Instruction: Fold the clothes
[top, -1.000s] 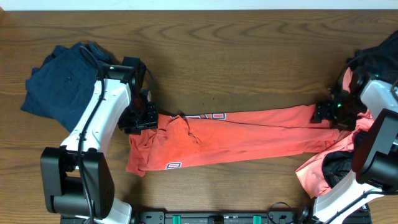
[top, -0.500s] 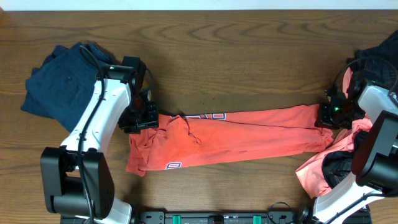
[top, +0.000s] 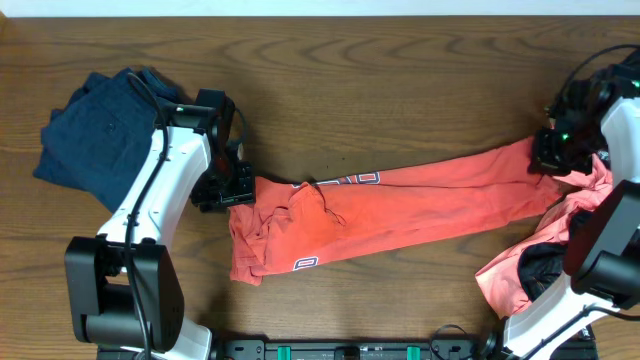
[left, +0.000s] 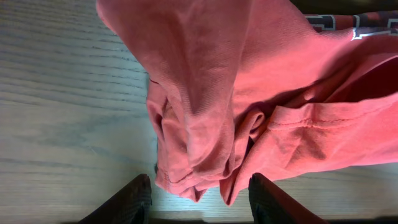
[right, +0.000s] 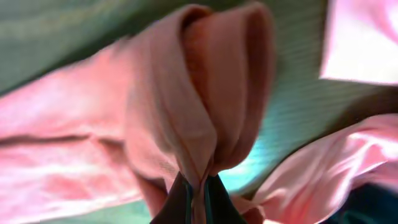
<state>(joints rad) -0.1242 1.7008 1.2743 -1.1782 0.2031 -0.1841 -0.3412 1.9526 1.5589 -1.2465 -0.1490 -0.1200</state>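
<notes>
I should next carry the T-shirt's pinched end over the shirt's middle part with my right gripper and release it there, because the T-shirt's middle (top: 386, 208) is to the left of my right gripper in the overhead view.
The orange-red T-shirt (top: 400, 205) lies stretched in a long band across the table, white-and-navy lettering on its upper edge. My right gripper (top: 547, 160) is shut on its right end, and the right wrist view shows a fold of the T-shirt (right: 205, 93) pinched between the fingertips of that gripper (right: 198, 193). My left gripper (top: 240, 188) sits at the shirt's left end. In the left wrist view this gripper (left: 200, 199) is open, and the bunched T-shirt (left: 249, 74) lies below its spread fingers without being pinched.
A navy garment (top: 90, 135) lies in a heap at the far left behind the left arm. A pink shirt (top: 510, 275) and a black jersey (top: 620, 85) are piled at the right edge around the right arm. The wooden table (top: 400, 80) shows behind the shirt.
My right gripper closed on the shirt's right end and moved it up and to the right. The whole shirt slid right, its left end with it. The left arm has stayed put.
</notes>
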